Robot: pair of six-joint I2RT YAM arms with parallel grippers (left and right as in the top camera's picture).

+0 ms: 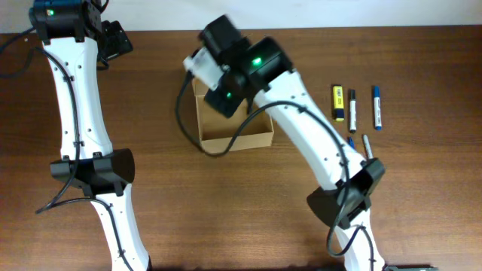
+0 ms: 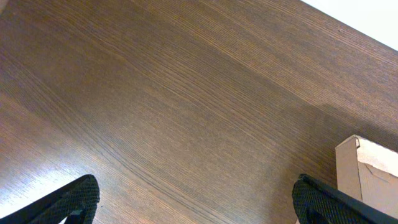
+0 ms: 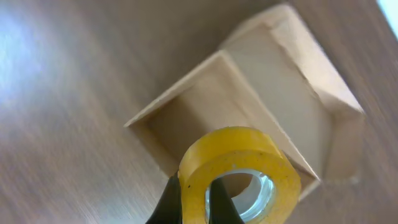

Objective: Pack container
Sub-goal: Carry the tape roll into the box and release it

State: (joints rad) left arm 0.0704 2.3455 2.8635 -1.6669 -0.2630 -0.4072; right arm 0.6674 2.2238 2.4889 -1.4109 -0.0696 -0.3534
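My right gripper should next lower the yellow tape roll [image 3: 239, 158] between the box's sides and release the roll there, since the bare bottom of the box is below the gripper.
The container [image 1: 237, 140] is an open tan cardboard box at the table's middle, lid flap toward the far edge. It also shows in the right wrist view [image 3: 273, 81] and as a corner in the left wrist view [image 2: 367, 177]. My right gripper [image 3: 194, 186] is shut on a yellow tape roll [image 3: 239, 158], pinching its wall, and holds it above the box's opening. From overhead the right gripper [image 1: 199, 64] hangs over the box's far left corner. My left gripper [image 2: 196, 199] is open and empty over bare table, left of the box, at the far left in the overhead view [image 1: 117, 39].
To the right of the box lie a yellow highlighter [image 1: 338, 102], a black-and-white marker [image 1: 352, 110], a blue-capped marker [image 1: 376, 107], and two small pens [image 1: 367, 144] partly under my right arm. The table is brown wood.
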